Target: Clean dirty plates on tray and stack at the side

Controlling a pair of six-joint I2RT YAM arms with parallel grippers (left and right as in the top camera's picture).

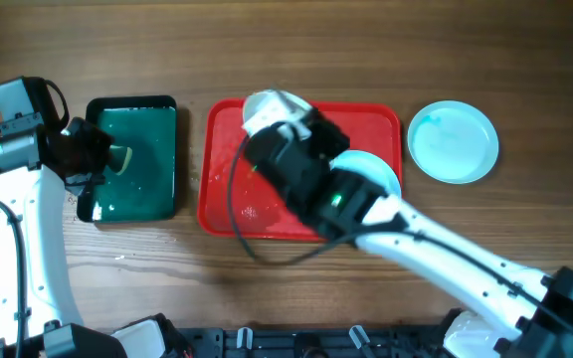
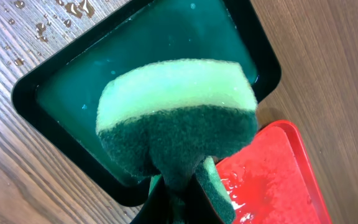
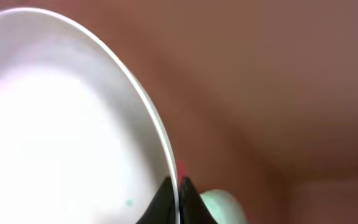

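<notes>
My right gripper goes to the right in the overhead view next, lowers the white plate (image 1: 270, 103) onto one turquoise plate (image 1: 454, 142) and releases, as that rests beside the tray.
My right gripper (image 3: 178, 194) is shut on the rim of the white plate (image 3: 61, 124) and holds it tilted on edge over the back left of the red tray (image 1: 225, 214). In the overhead view the white plate (image 1: 270, 103) shows just past the right wrist. A small teal speck sits on its face. One light turquoise plate (image 1: 378, 169) lies on the tray, half hidden under the right arm. Another turquoise plate (image 1: 453, 141) rests on the table right of the tray. My left gripper (image 2: 182, 202) is shut on a green sponge (image 2: 179, 112) above the dark tray (image 1: 165, 104).
The dark green-black tray (image 2: 27, 99) holds a shallow layer of water, and droplets dot the wood (image 2: 48, 25) beside it. Wet patches shine on the red tray's floor (image 2: 272, 186). The right arm (image 1: 446, 259) stretches diagonally across the tray from the front right.
</notes>
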